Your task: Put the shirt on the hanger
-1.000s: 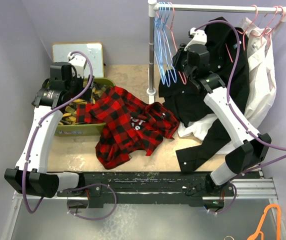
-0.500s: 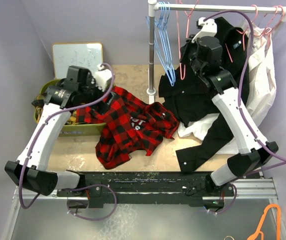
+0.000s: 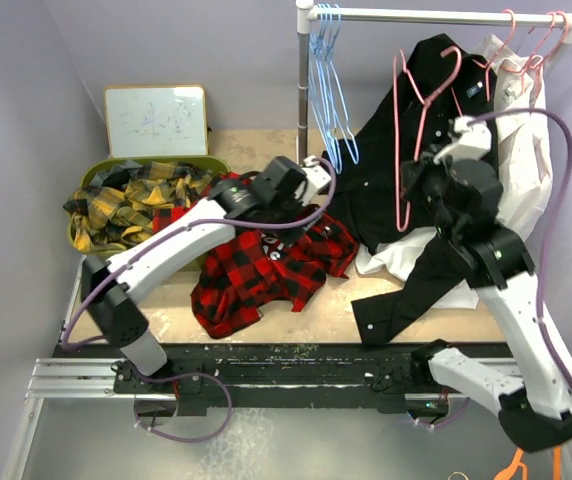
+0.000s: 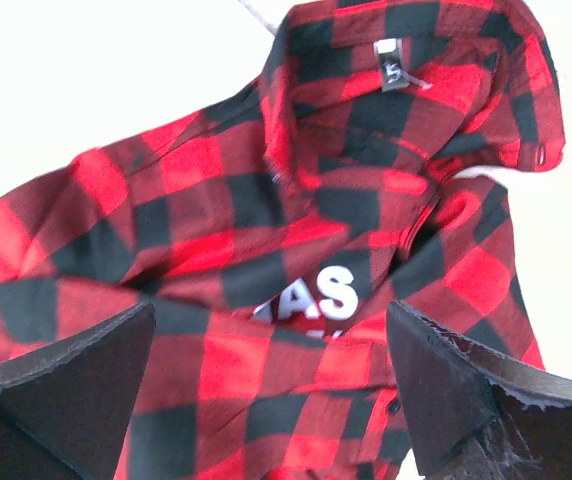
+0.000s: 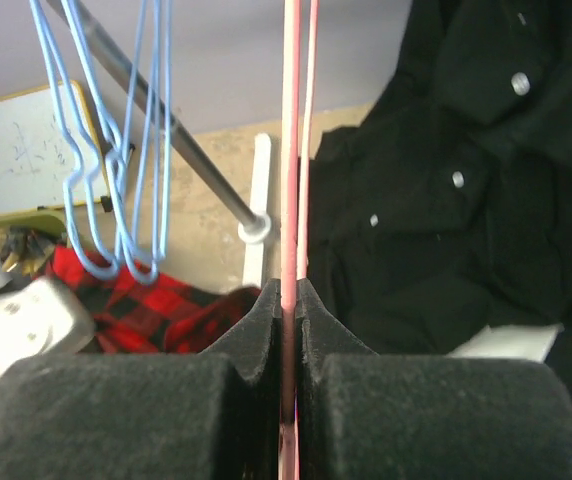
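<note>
The fold beside the collar stands up from the cloth, so next I will move my left gripper toward the collar and down onto the raised fold of the shirt's edge (image 4: 280,135).
The red-and-black check shirt (image 3: 246,270) lies crumpled on the table; it fills the left wrist view (image 4: 266,200), collar at the far end and white lettering showing on a dark patch. My left gripper (image 3: 296,215) hangs open just above the shirt's middle, its fingers (image 4: 66,390) either side of the cloth and holding nothing. My right gripper (image 3: 421,185) is shut on the wire of the pink hanger (image 3: 400,150), held upright in the air in front of the black shirt. In the right wrist view (image 5: 288,290) the pads pinch the hanger's wire (image 5: 289,150).
A rail post (image 3: 304,100) stands at the back with blue hangers (image 3: 326,90). A black shirt (image 3: 386,200) and a white shirt (image 3: 521,150) hang right, trailing onto the table. A green bin (image 3: 156,262) with yellow plaid cloth is left, a whiteboard (image 3: 156,120) behind it.
My left arm swung from the bin rightward over the red shirt. My right arm took the pink hanger off the rail and moved it toward me and to the right.
</note>
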